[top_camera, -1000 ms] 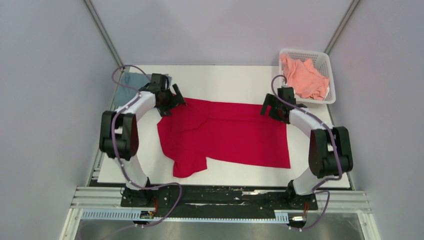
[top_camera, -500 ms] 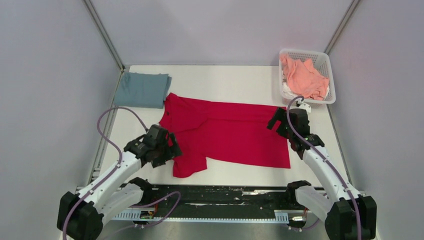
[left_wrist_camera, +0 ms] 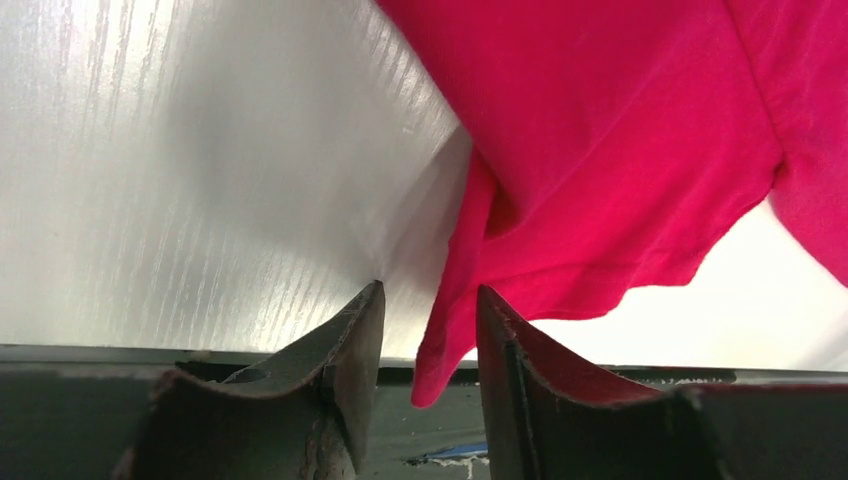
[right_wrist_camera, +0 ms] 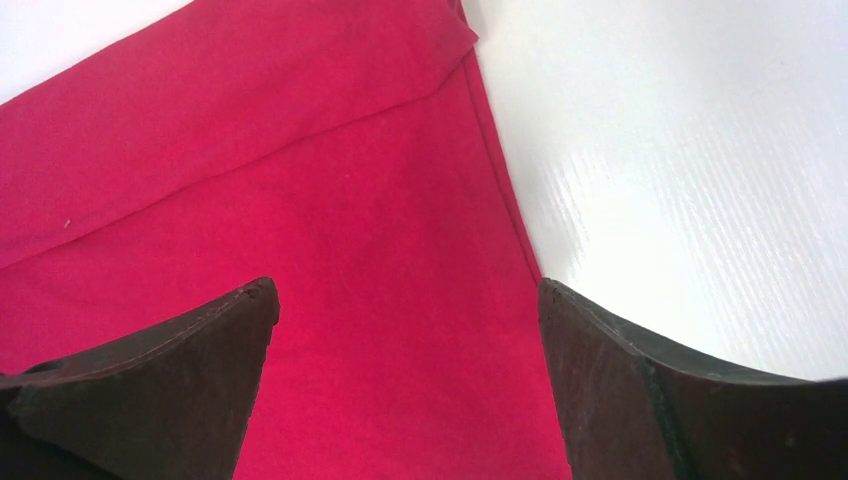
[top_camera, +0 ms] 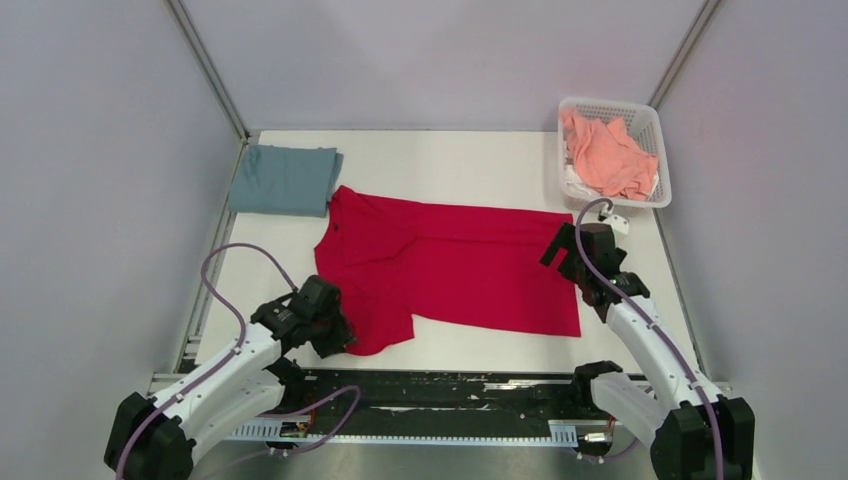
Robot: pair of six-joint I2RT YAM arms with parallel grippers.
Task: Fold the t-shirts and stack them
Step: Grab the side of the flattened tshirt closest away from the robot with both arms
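Note:
My right gripper should next move back along the t-shirt's hem and down onto the crimson red t-shirt's near hem corner to close, because the t-shirt's near side lies unfolded.
The crimson red t-shirt lies spread flat across the middle of the table, one sleeve reaching toward the near edge. My left gripper is at that sleeve's near left corner. In the left wrist view its jaws stand narrowly apart with a hanging tip of the red cloth between them, not clamped. My right gripper hovers wide open over the shirt's right edge, its fingertips astride the hem. The blue-grey t-shirt lies folded at the far left. The salmon pink t-shirt is crumpled in the basket.
A white mesh basket stands at the table's far right corner. The white table ends at a black rail along the near edge, just below my left gripper. Grey walls close in both sides.
My left arm swung back from the shirt's far left corner to the near sleeve and its jaws narrowed around the cloth tip. My right arm drew back to the shirt's right edge.

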